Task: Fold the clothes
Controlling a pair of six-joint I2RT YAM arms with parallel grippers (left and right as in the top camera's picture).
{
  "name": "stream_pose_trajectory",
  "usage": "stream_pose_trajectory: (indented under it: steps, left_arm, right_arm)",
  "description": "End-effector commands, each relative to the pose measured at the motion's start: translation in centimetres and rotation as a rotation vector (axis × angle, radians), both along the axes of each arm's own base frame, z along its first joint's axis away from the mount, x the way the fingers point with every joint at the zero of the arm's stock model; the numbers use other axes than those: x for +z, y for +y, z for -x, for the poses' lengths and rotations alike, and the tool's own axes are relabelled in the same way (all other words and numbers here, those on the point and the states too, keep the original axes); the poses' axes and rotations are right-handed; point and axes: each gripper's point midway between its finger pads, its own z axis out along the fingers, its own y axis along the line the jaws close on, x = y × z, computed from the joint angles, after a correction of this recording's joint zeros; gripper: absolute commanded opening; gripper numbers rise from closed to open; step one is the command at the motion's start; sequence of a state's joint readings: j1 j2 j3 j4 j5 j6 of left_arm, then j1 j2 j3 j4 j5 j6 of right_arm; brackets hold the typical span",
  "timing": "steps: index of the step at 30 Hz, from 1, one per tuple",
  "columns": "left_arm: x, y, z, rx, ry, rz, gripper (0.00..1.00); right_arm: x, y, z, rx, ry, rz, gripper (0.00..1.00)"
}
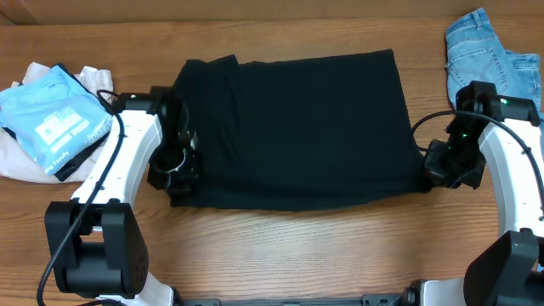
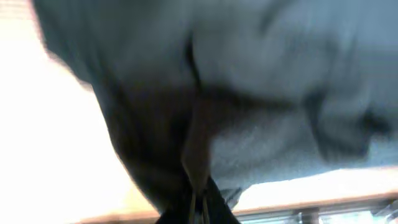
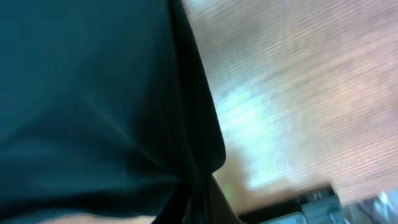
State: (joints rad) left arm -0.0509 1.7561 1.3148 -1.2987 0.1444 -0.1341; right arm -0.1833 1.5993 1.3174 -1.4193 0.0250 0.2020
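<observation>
I will next carry the black T-shirt's near edge outward with my left gripper and release it on top of the T-shirt's flat side (image 1: 206, 129) by the sky-blue garment, since the fabric there lies spread out.
The black T-shirt (image 1: 293, 127) lies spread across the middle of the wooden table, folded into a wide rectangle. My left gripper (image 1: 174, 174) is at the shirt's near left corner and is shut on the black fabric (image 2: 205, 143), which fills the left wrist view. My right gripper (image 1: 438, 170) is at the shirt's near right corner and is shut on the fabric (image 3: 93, 99), which hangs across the right wrist view. No white neck tag shows.
A sky-blue garment with white print (image 1: 53, 115) lies on a pale cloth (image 1: 21, 161) at the far left. Light-blue jeans (image 1: 489, 51) lie at the back right corner. Bare wood (image 1: 297, 246) runs along the near edge.
</observation>
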Motion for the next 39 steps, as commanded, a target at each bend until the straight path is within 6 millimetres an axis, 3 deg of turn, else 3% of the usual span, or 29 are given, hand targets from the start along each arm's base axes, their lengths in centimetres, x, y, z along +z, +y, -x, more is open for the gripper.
stream_pose_trajectory:
  steps: [1, 5, 14, 19, 24, 30, 32, 35, 36, 39]
  left_arm:
    - [0.1, 1.9, -2.7, 0.154, -0.118, -0.110, 0.04]
    - [0.2, 2.4, -6.1, 0.270, -0.250, -0.118, 0.04]
    - [0.8, 1.9, -9.9, 0.308, -0.398, -0.089, 0.04]
    - [1.3, 2.0, -11.3, 0.321, -0.459, -0.084, 0.05]
    - [1.5, 2.0, -12.1, 0.323, -0.491, -0.077, 0.13]
    - [1.5, 2.0, -12.1, 0.322, -0.490, -0.078, 0.09]
    - [1.5, 2.0, -12.0, 0.322, -0.490, -0.078, 0.09]
    - [1.5, 2.0, -12.0, 0.322, -0.489, -0.078, 0.16]
    - [1.5, 2.0, -12.0, 0.322, -0.487, -0.080, 0.17]
    - [1.4, 2.0, -11.8, 0.322, -0.481, -0.083, 0.24]
  right_arm:
    - [0.3, -0.1, -1.5, -0.006, -0.080, -0.001, 0.04]
    - [0.4, -0.3, -4.2, 0.003, -0.193, 0.004, 0.04]
    - [-1.3, -0.2, -8.0, 0.056, -0.273, -0.020, 0.05]
    - [-3.3, -0.5, -9.5, 0.061, -0.271, -0.021, 0.05]
    - [-4.9, -0.1, -10.6, 0.084, -0.274, -0.054, 0.05]
    - [-5.1, -0.3, -11.8, 0.086, -0.315, -0.047, 0.06]
    - [-4.9, -0.3, -12.5, 0.088, -0.341, -0.050, 0.18]
    - [-4.6, 0.1, -13.4, 0.094, -0.382, -0.070, 0.53]
    - [-4.6, 0.1, -13.5, 0.094, -0.389, -0.073, 0.60]
    - [-4.6, 0.1, -13.4, 0.094, -0.384, -0.072, 0.65]
